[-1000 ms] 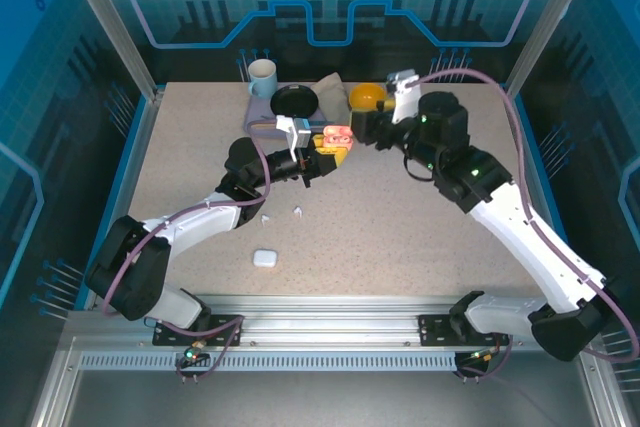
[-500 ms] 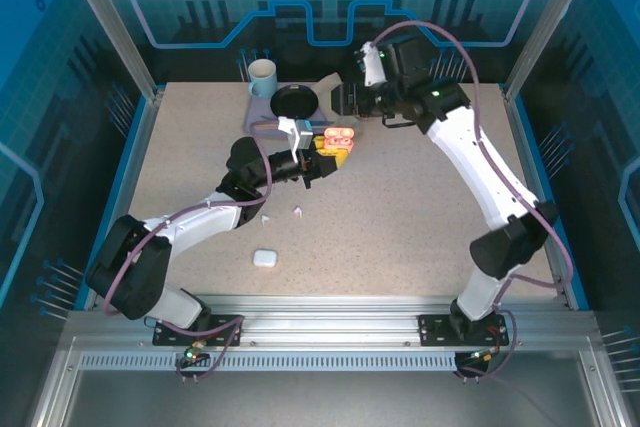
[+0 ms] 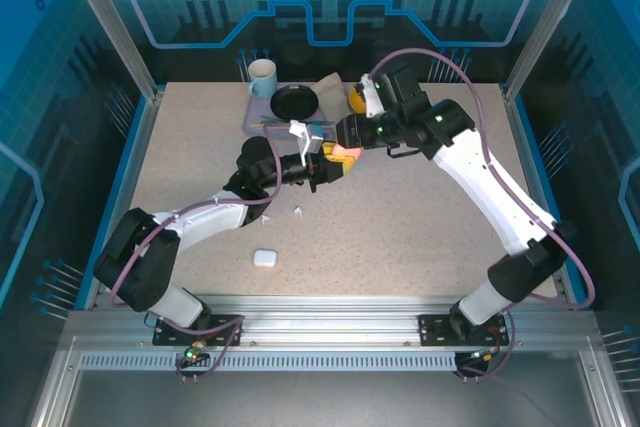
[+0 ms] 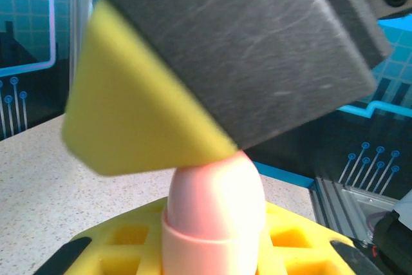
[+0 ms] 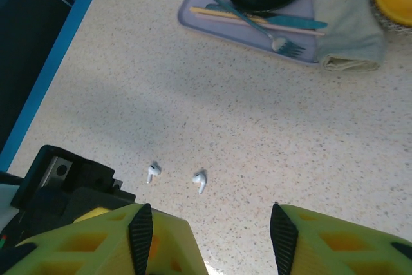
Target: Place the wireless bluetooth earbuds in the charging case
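My left gripper will next tip downward and lower the salmon-pink case to release it onto the bare tabletop before the yellow bowl, because that spot below my gripper is clear.
My left gripper [image 3: 322, 162] is shut on a salmon-pink charging case [image 4: 212, 214], held upright above the table's middle back. Its lid looks closed along a seam. My right gripper [image 3: 345, 139] hovers right over it. One yellow finger [image 4: 135, 127] of the right gripper rests on the case's rounded top. In the right wrist view the right gripper [image 5: 211, 220] stands open with bare table between its jaws. Two white earbuds [image 5: 152, 172] [image 5: 199, 181] lie loose on the table below. They also show as specks [image 3: 297, 211] near the left forearm. A white case [image 3: 264, 258] lies closed nearer the front.
A lilac tray [image 3: 256, 119] at the back holds a black plate [image 3: 294, 101], a fork [image 5: 257, 27] and chopsticks. A light blue mug [image 3: 262, 77], a folded cloth [image 5: 347, 24] and a yellow bowl [image 3: 357, 99] sit beside it. Blue walls fence the table.
The right arm came down onto the pink case in the left gripper, its jaws narrowing. The left gripper shifted slightly right with the case.
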`<action>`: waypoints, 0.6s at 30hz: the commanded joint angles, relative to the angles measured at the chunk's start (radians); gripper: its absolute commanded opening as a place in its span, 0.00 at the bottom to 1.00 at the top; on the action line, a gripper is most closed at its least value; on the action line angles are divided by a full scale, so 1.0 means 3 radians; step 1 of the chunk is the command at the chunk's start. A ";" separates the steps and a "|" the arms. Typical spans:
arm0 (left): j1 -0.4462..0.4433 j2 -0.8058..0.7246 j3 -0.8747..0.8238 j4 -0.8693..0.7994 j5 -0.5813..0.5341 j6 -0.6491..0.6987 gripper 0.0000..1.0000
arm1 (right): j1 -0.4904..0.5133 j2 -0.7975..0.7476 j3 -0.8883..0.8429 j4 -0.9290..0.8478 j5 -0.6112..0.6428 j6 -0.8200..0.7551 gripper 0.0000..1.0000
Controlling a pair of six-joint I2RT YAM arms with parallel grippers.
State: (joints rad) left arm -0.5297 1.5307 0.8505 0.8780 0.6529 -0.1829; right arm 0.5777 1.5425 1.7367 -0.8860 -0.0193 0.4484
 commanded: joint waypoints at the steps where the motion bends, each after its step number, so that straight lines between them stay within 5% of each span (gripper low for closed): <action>1: 0.0058 0.0129 0.0257 -0.0084 -0.0242 -0.0150 0.00 | -0.0019 -0.0347 -0.0395 -0.0103 0.0205 0.0135 0.56; 8: -0.0048 0.0642 0.0868 -0.1073 -0.0555 -0.0778 0.00 | -0.0781 -0.0691 -0.1242 0.0266 0.0042 0.0554 0.58; 18: -0.0240 0.2001 0.1869 -0.1708 -0.0701 -0.2167 0.00 | -0.1110 -0.0740 -0.1985 0.0604 0.0166 0.0759 0.58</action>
State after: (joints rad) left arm -0.5804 2.0480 1.3422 0.4564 0.4618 -0.6704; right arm 0.2649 1.3354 1.1698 -0.7551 0.0200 0.6434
